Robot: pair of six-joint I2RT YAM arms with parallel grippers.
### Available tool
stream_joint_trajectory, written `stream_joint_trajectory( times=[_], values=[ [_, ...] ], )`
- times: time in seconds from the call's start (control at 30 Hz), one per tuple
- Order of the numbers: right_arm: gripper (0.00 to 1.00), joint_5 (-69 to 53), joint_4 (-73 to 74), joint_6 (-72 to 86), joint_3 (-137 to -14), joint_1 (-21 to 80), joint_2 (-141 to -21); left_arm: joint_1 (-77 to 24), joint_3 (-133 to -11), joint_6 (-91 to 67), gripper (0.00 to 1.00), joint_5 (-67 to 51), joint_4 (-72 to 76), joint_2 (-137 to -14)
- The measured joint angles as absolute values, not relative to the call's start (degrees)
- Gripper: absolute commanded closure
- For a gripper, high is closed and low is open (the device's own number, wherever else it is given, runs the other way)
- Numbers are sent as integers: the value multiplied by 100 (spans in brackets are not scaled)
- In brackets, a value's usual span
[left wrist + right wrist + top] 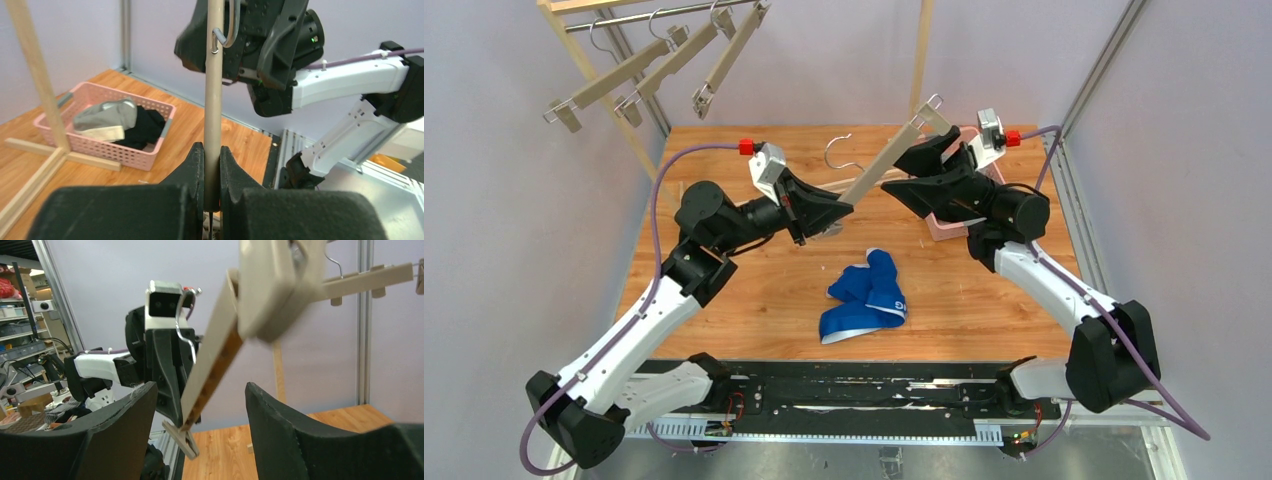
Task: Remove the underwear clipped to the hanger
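The underwear lies unclipped on the tabletop, so I will move my right gripper down and back from the hanger onto the crumpled middle of the blue underwear (868, 297).
The bright blue underwear (868, 297) with white lettering lies crumpled on the wooden table, clipped to nothing. The grey pair (106, 116) and the black pair (148, 126) lie in a pink basket (125, 155). A beige clip hanger (886, 158) is held slanted above the table. My left gripper (842, 206) is shut on its lower end, with the bar (213, 115) pinched between the fingers. My right gripper (911, 165) is open at the hanger's upper end. In the right wrist view the bar (212, 365) passes between the spread fingers without touching, and the end clip (280, 280) is close above.
A wooden rack (589, 70) at the back left carries three bare clip hangers (669, 65). A rack post (921, 50) rises at the back centre. The pink basket (944, 228) sits behind my right arm. Metal frame rails (1084, 230) edge the table.
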State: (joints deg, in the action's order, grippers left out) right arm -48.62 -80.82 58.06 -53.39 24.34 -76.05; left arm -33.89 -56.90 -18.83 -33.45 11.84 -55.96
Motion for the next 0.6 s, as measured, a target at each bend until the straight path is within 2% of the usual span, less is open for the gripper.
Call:
stream_joint_trajectory(
  times=[0.17,0.27,0.43,0.6],
  values=[
    [33,-4939,-7105,5177,-4947,2440,-7275,-3389,-6112,-1542,100,-2620,215,-5183],
    [33,-4746,-5509,4163,-4792,2587,-6834,-3389,-6508,-1260,100,-1835,-679,-4993],
    [31,-3100,-1911,1756,-5015,3944,-6163,-3389,-7642,-681,100,-134,-2571,-5343],
    [29,-1706,-62,683,-4921,4840,-6335,-3387,-7957,-401,100,585,-3548,-5927]
  ],
)
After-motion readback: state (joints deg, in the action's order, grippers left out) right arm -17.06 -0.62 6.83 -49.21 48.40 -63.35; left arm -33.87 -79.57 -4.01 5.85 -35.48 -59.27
